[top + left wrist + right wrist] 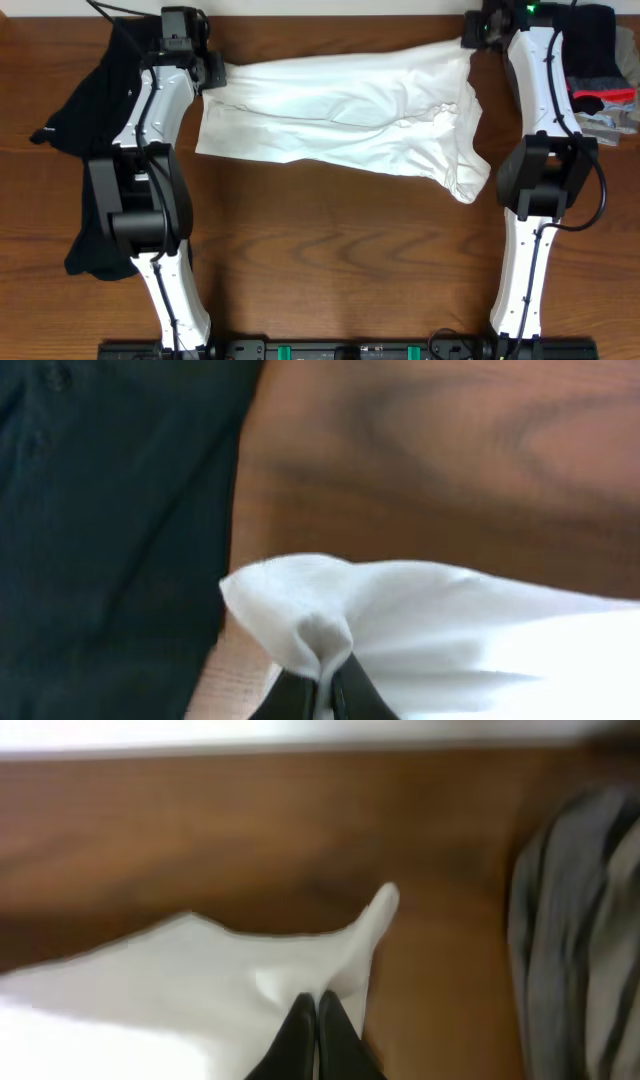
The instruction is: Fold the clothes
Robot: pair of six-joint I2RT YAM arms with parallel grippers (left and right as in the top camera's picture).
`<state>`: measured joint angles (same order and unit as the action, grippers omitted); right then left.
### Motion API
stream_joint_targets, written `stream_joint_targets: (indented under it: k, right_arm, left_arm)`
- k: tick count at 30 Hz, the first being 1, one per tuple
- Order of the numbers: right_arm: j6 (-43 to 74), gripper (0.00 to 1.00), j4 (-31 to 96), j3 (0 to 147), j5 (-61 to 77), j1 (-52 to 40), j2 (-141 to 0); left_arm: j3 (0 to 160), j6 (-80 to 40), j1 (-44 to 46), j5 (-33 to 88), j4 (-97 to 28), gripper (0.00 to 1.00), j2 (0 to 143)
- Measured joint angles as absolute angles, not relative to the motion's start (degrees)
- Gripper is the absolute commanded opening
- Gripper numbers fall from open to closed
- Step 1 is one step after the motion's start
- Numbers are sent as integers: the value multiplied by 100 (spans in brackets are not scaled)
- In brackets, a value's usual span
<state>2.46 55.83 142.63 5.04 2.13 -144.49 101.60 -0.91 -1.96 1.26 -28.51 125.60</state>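
Observation:
The shirt's far part still spreads open, so my right gripper will next pull back over the shirt's drooping end (465,148), which is nearer my base than the gripper, and let go.
The white T-shirt (340,115) lies stretched across the far half of the table, folded lengthwise and wrinkled, with one end drooping toward the right. My left gripper (216,72) is shut on its left edge. In the left wrist view the gripper (327,672) pinches a bunched corner of the T-shirt (450,620) between its dark fingers. My right gripper (470,38) is shut on the shirt's far right corner. Its tips (317,1002) are pressed together on the T-shirt (200,980). A black garment (95,120) lies loose at the left.
The black garment (110,510) runs under and beside my left arm down the left side of the table, with bare wood between it and the edge. A pile of grey, black and red clothes (600,65) sits at the far right corner, and a grey garment (580,920) from it lies close to my right gripper.

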Motion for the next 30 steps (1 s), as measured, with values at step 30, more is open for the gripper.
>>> stream_joint_targets:
  k: [30]
  right_arm:
    - [228, 1, 9454, 13662, 705, 357, -13872]
  left_arm:
    - [9804, 244, -676, 134, -4768, 6, 12070]
